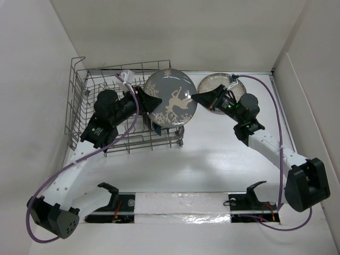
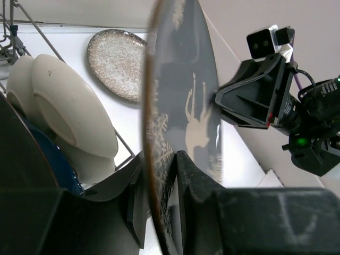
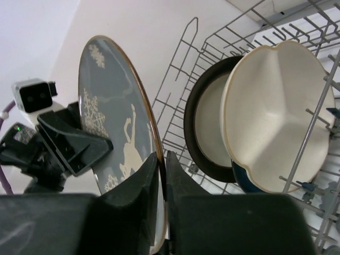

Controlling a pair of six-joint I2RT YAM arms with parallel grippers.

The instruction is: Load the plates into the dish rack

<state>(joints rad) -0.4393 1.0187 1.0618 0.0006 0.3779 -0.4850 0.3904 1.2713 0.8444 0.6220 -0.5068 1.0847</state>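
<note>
The empty wires (image 1: 136, 123) beside the dark-rimmed plate are below my left gripper. My left gripper needs to swing to the left in the top view next, go down and let go.
A grey plate with a white deer design (image 1: 171, 98) is held face up over the right end of the dish rack (image 1: 79, 106). My left gripper (image 1: 155, 101) is shut on its left rim, and the rim runs between the jaws in the left wrist view (image 2: 159, 153). From the other side, my right gripper (image 1: 195, 97) pinches the rim (image 3: 161, 152). Upright in the rack (image 3: 212, 48) are a cream three-section plate (image 3: 276, 111), a dark-rimmed cream plate (image 3: 210, 127) and a dark blue dish (image 3: 244, 175). A speckled plate (image 1: 220, 84) lies flat on the table behind the right arm.
White walls close in the table on the left, back and right. The rack's raised wire side (image 1: 74, 79) stands close behind my left arm. The speckled plate (image 2: 117, 64) lies just beyond the rack's right end.
</note>
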